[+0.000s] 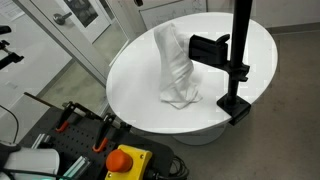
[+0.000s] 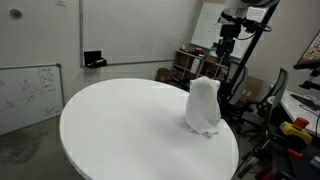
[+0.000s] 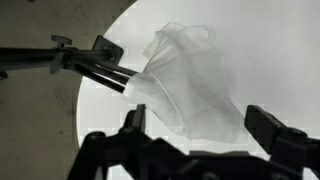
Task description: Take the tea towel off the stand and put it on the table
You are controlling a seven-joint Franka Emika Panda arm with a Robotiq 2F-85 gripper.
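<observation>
My gripper is open and will go down until its fingers are on either side of the towel's upper end (image 2: 203,86) (image 3: 188,116), because that end lies below it over the stand's arm.
The white tea towel (image 1: 176,65) hangs over the end of the stand's flat black arm (image 1: 208,47), and its lower end touches the round white table (image 1: 135,90). The stand's black pole (image 1: 240,45) is clamped at the table's edge. The towel also shows as a white mound in an exterior view (image 2: 203,105). In the wrist view my gripper (image 3: 200,122) is open and empty, apart from and above the towel (image 3: 190,75), with one finger on each side of it. The stand's arm (image 3: 85,65) runs in from the left. No blue stripe shows.
An orange and yellow box with a red button (image 1: 128,160) and clamps sit off the table's near edge. A whiteboard (image 2: 28,95) leans at the left, and chairs and equipment (image 2: 190,62) stand behind the table. Bare tabletop (image 2: 120,120) lies beside the towel.
</observation>
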